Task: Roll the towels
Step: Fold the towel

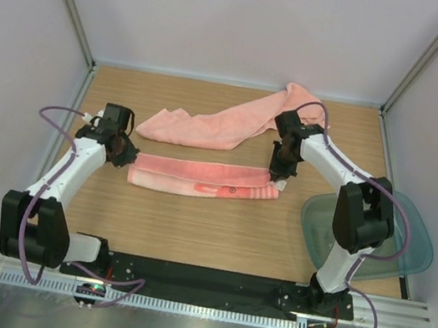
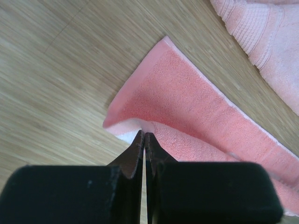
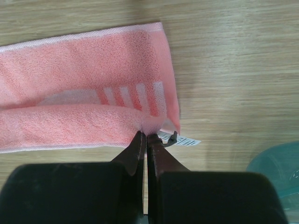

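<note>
Next, my right gripper carries the pinched fold of the towel outward to the far corner beyond the pale stripes to cover the exposed part, then releases it.
The striped towel (image 1: 199, 178) lies stretched left to right across the middle of the table, folded lengthwise. My left gripper (image 1: 125, 153) is shut on its left end; in the left wrist view the gripper (image 2: 145, 136) pinches the towel's edge (image 2: 196, 107). My right gripper (image 1: 278, 173) is shut on its right end; in the right wrist view the gripper (image 3: 145, 136) pinches the fold of the striped towel (image 3: 84, 84) beside its pale stripes, next to a white label (image 3: 183, 140). The long plain towel (image 1: 227, 119) lies crumpled behind, running to the back right.
A translucent teal-grey tray (image 1: 409, 240) sits at the table's right edge, partly under the right arm; its corner shows in the right wrist view (image 3: 275, 168). White walls enclose the table on three sides.
</note>
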Available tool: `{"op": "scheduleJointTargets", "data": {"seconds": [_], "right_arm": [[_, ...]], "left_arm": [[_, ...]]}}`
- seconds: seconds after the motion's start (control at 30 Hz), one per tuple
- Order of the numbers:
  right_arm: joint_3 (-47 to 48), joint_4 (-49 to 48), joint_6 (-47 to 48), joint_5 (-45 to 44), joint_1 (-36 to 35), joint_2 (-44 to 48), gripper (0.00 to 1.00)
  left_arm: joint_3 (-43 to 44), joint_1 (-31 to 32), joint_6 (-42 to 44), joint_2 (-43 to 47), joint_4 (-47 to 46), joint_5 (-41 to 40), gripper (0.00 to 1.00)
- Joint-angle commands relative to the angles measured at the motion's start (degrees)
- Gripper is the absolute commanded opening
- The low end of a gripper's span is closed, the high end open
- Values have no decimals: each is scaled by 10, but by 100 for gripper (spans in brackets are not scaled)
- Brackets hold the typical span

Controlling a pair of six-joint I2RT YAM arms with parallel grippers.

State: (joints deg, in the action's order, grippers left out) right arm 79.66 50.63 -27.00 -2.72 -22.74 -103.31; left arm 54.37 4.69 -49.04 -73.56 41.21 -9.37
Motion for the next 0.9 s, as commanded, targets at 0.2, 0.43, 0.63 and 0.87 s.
{"op": "scheduleJointTargets", "data": {"seconds": [0.2, 0.43, 0.63, 0.87], "right_arm": [[59, 17, 16, 13, 9, -31, 1], [102, 21, 15, 18, 19, -66, 1], [128, 22, 16, 18, 29, -113, 25], [139, 3, 0, 15, 47, -137, 99]], "left_arm": [[32, -6, 15, -36, -43, -7, 0], [45, -12, 17, -74, -59, -7, 0], [74, -13, 18, -142, -68, 5, 0], [107, -42, 6, -222, -72, 43, 15]]}}
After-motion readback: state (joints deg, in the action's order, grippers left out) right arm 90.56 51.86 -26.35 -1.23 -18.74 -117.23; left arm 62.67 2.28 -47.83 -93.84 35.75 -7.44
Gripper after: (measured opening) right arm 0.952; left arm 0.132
